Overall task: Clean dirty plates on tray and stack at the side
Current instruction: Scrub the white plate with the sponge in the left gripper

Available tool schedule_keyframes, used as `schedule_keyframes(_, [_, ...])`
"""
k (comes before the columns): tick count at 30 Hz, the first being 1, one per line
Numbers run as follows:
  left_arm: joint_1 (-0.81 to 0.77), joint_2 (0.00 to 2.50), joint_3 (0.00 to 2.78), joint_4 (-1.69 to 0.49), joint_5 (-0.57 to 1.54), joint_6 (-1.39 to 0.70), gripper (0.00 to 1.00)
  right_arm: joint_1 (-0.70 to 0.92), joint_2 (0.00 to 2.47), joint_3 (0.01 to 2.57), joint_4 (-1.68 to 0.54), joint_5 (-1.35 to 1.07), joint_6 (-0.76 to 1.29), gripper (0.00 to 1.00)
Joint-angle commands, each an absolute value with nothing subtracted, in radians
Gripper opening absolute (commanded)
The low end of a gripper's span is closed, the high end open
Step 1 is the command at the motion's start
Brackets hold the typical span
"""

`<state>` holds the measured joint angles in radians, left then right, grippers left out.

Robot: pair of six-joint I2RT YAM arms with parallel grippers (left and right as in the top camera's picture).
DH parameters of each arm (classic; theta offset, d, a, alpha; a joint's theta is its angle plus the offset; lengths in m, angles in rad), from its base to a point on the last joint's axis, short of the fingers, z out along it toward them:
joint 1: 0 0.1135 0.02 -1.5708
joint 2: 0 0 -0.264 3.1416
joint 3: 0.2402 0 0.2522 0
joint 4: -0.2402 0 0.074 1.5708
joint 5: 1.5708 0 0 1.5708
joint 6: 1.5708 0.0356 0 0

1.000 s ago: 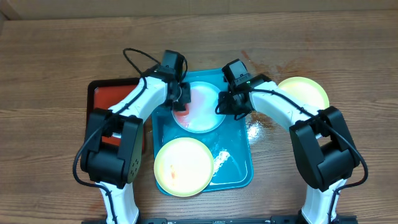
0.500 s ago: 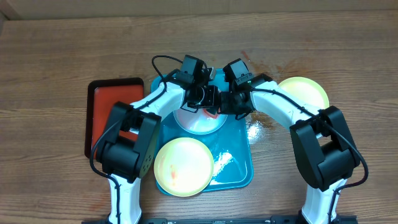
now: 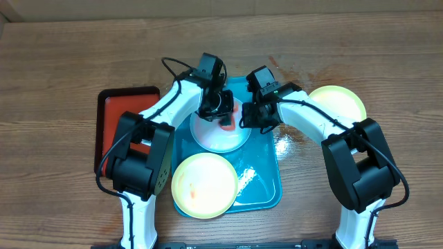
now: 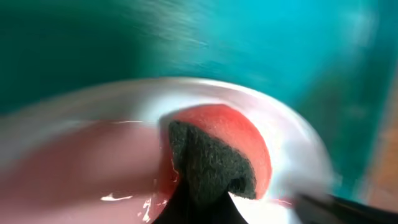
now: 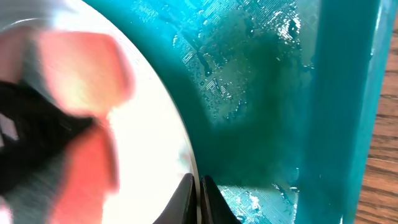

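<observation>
I will keep wiping next, and then I will move my left gripper across into the red tray [image 3: 123, 106] to let go of the sponge, because the tray is to the gripper's left in the overhead view.
A white plate [image 3: 216, 135] lies at the far end of the turquoise tray [image 3: 266, 190]. My left gripper [image 3: 225, 113] is shut on a red sponge [image 4: 239, 134] with a dark scouring face [image 4: 208, 165] and presses it on this plate's right side, by the reddish smear [image 4: 81, 168]. My right gripper [image 3: 244, 119] is shut on the plate's right rim [image 5: 186, 134], its fingers [image 5: 188, 194] pinching the edge. One yellow-green plate [image 3: 204, 185] lies on the tray's near end, with a small reddish spot. Another yellow-green plate [image 3: 337, 102] lies on the table to the right.
A red tray with a black rim [image 3: 118, 111] lies on the wooden table, left of the turquoise tray. Water glistens on the wood [image 3: 287, 142] just right of the turquoise tray. White suds [image 3: 248, 176] lie on the tray floor beside the near plate.
My left arm swept the sponge from the plate's left edge across to its right side. The right gripper stayed on the rim.
</observation>
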<state>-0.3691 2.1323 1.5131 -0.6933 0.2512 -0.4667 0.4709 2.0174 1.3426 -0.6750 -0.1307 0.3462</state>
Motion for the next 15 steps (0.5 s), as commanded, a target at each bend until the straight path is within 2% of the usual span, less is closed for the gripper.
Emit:
schedule_keyframes(1, [-0.339,2.176,1.569,-0.756,-0.135,-0.459,0.04,0.465,2.020,1.341,-0.684,-0.097,0.338,0.04])
schedule_keyframes(10, [-0.332,2.177,1.592,-0.871,-0.161,-0.395,0.04,0.465,2.020,1.341,-0.683,-0.097,0.345,0.04])
schedule_keyframes(13, [-0.334,2.177,1.592,-0.905,-0.073,-0.387,0.04,0.465,2.020,1.341,-0.677,-0.097,0.346,0.04])
schedule_keyframes(15, [-0.334,2.177,1.592,-0.896,0.075,-0.349,0.04,0.464,2.020,1.341,-0.670,-0.094,0.353,0.04])
